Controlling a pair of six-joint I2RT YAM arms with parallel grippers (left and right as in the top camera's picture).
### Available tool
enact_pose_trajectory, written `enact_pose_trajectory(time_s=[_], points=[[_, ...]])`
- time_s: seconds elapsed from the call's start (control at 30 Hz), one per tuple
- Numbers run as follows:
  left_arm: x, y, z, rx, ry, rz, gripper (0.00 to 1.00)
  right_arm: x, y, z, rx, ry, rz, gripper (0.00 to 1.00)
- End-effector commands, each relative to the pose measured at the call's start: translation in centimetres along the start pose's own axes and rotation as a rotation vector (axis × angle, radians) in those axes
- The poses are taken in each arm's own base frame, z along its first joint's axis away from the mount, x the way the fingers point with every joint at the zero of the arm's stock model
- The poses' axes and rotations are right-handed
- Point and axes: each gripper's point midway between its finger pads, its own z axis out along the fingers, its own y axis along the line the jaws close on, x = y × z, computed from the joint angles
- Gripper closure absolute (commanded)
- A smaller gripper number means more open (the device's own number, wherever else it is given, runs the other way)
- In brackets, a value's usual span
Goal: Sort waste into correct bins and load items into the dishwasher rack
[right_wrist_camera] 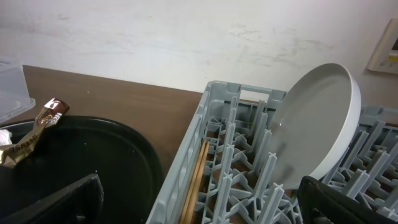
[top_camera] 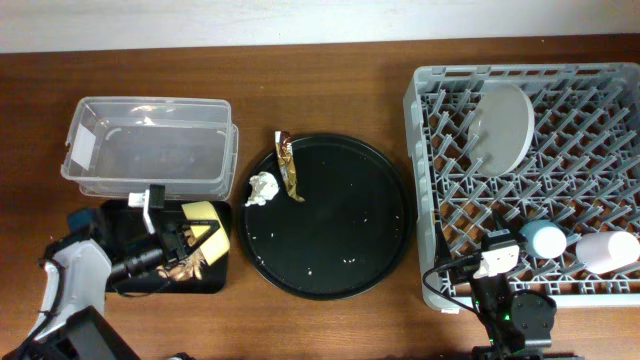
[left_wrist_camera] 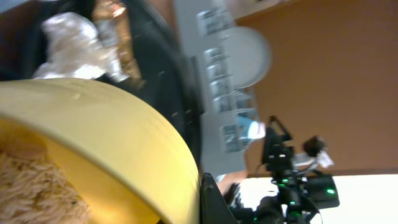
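The rack's slots beside the upright plate are empty. So I will lift my left gripper across the round black tray, lower the bowl (top_camera: 205, 212) to those slots and then let go of it.
My left gripper (top_camera: 182, 237) is shut on the small yellow bowl (top_camera: 205, 212) and holds it tilted over the shallow black tray (top_camera: 128, 222). Brownish-white food scraps (top_camera: 186, 268) lie in that tray, and more sit inside the bowl (left_wrist_camera: 31, 186). The white tissue (top_camera: 263, 188) and the brown-gold wrapper (top_camera: 290, 166) lie on the round black tray's left side. The grey rack (top_camera: 425, 160) holds the upright plate (top_camera: 503, 125), the blue cup (top_camera: 546, 238), the pink cup (top_camera: 608, 250) and the chopsticks (right_wrist_camera: 198, 180). My right gripper (right_wrist_camera: 205, 211) is open and empty at the rack's front left corner.
The clear tub (top_camera: 150, 145) stands behind the shallow black tray. The big round black tray (top_camera: 340, 230) lies in the middle, between the bins and the rack. Bare wooden table runs along the front edge.
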Motion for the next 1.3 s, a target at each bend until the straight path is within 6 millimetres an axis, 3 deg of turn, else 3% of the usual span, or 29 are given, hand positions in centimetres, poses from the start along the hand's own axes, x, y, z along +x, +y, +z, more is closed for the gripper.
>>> enact_pose_trajectory(time_s=[0.0,0.23,0.33,0.43,0.47,0.5,0.53,0.57,0.6,0.63,0.67,0.77,0.83,0.87,0.93,1.0,1.03,1.1,1.2,1.23,1.27], points=[[-1.5,-3.4,-1.2,0.232,-0.187,0.145,1.0,0.3,-0.1,0.0,0.002,0.003,0.005,0.02],[-1.8,-3.1,-1.6,0.22,-0.206,0.161,1.0,0.3,-0.1,0.0,0.002,0.003,0.005,0.02],[-1.2,-1.4,-1.2,0.131,-0.154,0.182,1.0,0.3,-0.1,0.0,0.002,0.003,0.005,0.02],[-2.1,-2.9,-1.7,0.217,-0.208,0.168,1.0,0.3,-0.1,0.0,0.002,0.003,0.005,0.02],[-1.8,-1.7,-1.4,0.154,-0.174,0.168,1.0,0.3,-0.1,0.0,0.002,0.003,0.005,0.02],[-1.2,-1.9,-1.3,0.161,-0.158,0.077,1.0,0.3,-0.1,0.0,0.002,0.003,0.005,0.02],[-0.5,-2.0,-1.0,0.145,-0.136,0.141,1.0,0.3,-0.1,0.0,0.002,0.003,0.005,0.02],[-0.2,-0.4,-0.9,0.069,-0.103,0.18,1.0,0.3,-0.1,0.0,0.002,0.003,0.005,0.02],[-1.0,-2.2,-1.2,0.168,-0.167,0.175,1.0,0.3,-0.1,0.0,0.002,0.003,0.005,0.02],[-1.1,-1.6,-1.1,0.135,-0.154,0.25,1.0,0.3,-0.1,0.0,0.002,0.003,0.005,0.02],[-0.7,0.7,-1.0,0.025,-0.098,0.148,1.0,0.3,-0.1,0.0,0.002,0.003,0.005,0.02],[-1.0,-2.7,-1.3,0.191,-0.167,0.086,1.0,0.3,-0.1,0.0,0.002,0.003,0.005,0.02],[-1.6,-5.3,-0.8,0.247,-0.15,0.183,1.0,0.3,-0.1,0.0,0.002,0.003,0.005,0.02],[-1.9,-7.0,-0.1,0.266,-0.108,0.261,1.0,0.3,-0.1,0.0,0.002,0.003,0.005,0.02],[-1.9,-11.5,3.3,0.272,0.085,0.451,1.0,0.3,-0.1,0.0,0.002,0.003,0.005,0.02],[-1.6,-14.6,6.7,0.307,0.201,0.524,1.0,0.3,-0.1,0.0,0.002,0.003,0.005,0.02],[-2.4,-15.1,9.0,0.259,0.224,0.497,1.0,0.3,-0.1,0.0,0.002,0.003,0.005,0.01],[-3.9,-16.6,13.1,0.169,0.178,0.487,1.0,0.3,-0.1,0.0,0.002,0.003,0.005,0.02],[-3.9,-22.6,19.7,0.341,0.093,0.544,1.0,0.3,-0.1,0.0,0.002,0.003,0.005,0.02],[-3.6,-22.8,21.4,0.368,0.089,0.515,1.0,0.3,-0.1,0.0,0.002,0.003,0.005,0.02],[-3.0,-22.6,24.5,0.419,0.104,0.473,1.0,0.3,-0.1,0.0,0.002,0.003,0.005,0.02]])
